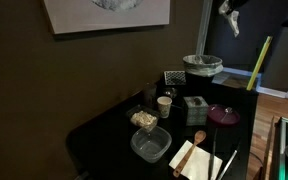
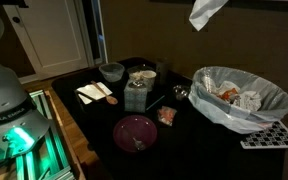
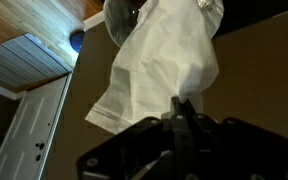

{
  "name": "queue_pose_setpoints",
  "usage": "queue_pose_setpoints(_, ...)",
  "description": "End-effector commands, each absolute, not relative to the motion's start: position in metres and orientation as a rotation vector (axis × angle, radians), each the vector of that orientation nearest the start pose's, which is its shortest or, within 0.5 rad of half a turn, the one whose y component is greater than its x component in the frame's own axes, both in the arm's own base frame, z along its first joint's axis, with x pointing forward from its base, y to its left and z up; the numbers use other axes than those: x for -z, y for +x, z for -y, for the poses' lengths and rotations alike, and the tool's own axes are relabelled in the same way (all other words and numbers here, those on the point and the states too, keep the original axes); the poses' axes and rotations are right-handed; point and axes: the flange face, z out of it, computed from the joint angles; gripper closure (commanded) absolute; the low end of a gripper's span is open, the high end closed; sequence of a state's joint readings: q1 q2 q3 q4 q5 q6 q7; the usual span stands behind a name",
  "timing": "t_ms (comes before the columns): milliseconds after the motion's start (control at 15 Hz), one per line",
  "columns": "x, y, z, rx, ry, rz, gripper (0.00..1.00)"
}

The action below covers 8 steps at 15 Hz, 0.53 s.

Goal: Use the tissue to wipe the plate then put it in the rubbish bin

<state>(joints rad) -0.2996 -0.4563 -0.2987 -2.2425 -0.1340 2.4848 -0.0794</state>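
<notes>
My gripper needs to carry the hanging tissue across next, still high, over the middle of the bin's opening [image 2: 241,96] and let it go, because the tissue hangs off toward one rim.
The white tissue [image 2: 205,12] hangs high in the air above the rubbish bin [image 2: 241,96], a black bin with a white liner and crumpled paper inside. In an exterior view the tissue [image 1: 228,17] hangs from my gripper [image 1: 227,5] at the top edge, above the bin [image 1: 202,66]. In the wrist view my gripper [image 3: 181,104] is shut on the tissue [image 3: 164,60], which drapes away from the fingertips. The maroon plate [image 2: 135,132] sits on the black table near its front; it also shows in an exterior view [image 1: 222,116].
On the black table [image 1: 104,135] stand a clear square container [image 1: 150,146], a beige napkin with a wooden spoon [image 1: 195,155], a light grey cube box [image 1: 194,109], a white cup [image 1: 164,105] and a snack packet [image 1: 144,119]. A yellow pole [image 1: 258,62] leans to the right of the bin in an exterior view.
</notes>
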Motion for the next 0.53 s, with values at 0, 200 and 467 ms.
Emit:
queue_pose_setpoints(0,-0.616,0.420,0.303,1.049,-3.042,-0.785,1.00)
queue_pose_setpoints(200,-0.616,0.416,0.300,1.049,-3.052,-0.765,0.99)
queue_pose_setpoints(467,-0.611,0.437,0.309,1.022,-3.050,-0.786,0.99)
